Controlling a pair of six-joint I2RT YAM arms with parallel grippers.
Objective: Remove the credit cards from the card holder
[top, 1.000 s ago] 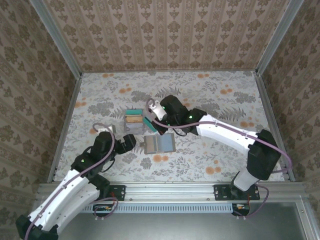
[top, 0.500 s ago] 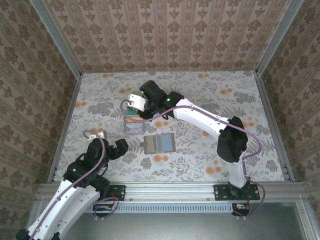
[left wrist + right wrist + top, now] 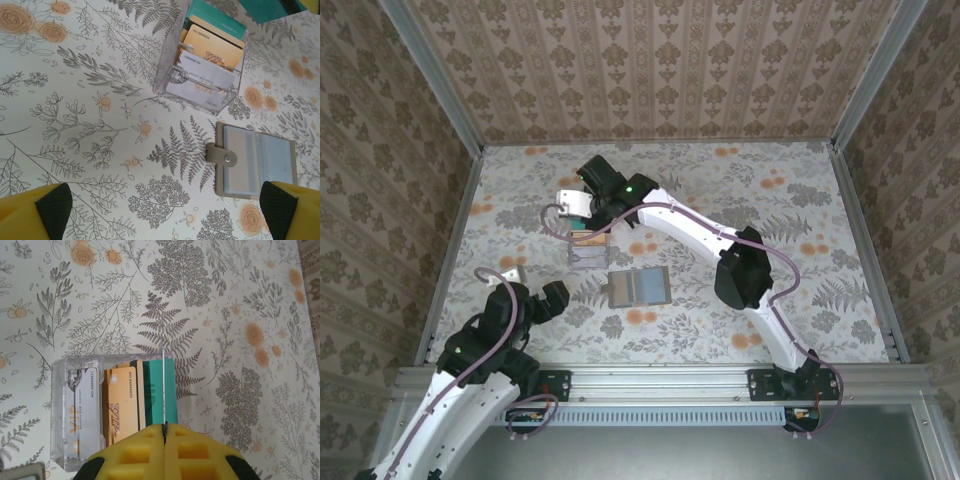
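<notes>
My right gripper goes down into the far end of the clear box point(image 3: 587, 245) below it next and releases the card where a matching teal one stands.
The card holder point(image 3: 640, 287) lies open on the floral table, its pale grey-blue inside up and its snap tab point(image 3: 221, 156) pointing left. My right gripper point(image 3: 164, 427) is shut on a teal credit card point(image 3: 265, 7), seen edge-on as a thin line point(image 3: 164, 385), over the far end of a clear box point(image 3: 587, 245). In that box stand a grey card point(image 3: 205, 82), orange cards point(image 3: 215, 50) and a teal card point(image 3: 152, 390). My left gripper point(image 3: 165, 210) hovers open and empty to the near left of the holder point(image 3: 257, 160).
The clear box point(image 3: 62, 405) stands just off the card holder's far left corner. Patterned walls point(image 3: 650, 70) close in the table at the back and sides. Bare floral tabletop point(image 3: 790, 230) stretches to the right. The right arm point(image 3: 700, 235) reaches across above the table beyond the holder.
My right arm has swung left and away from beside the holder to over the clear box, carrying the teal card. My left arm has drawn back toward the near left.
</notes>
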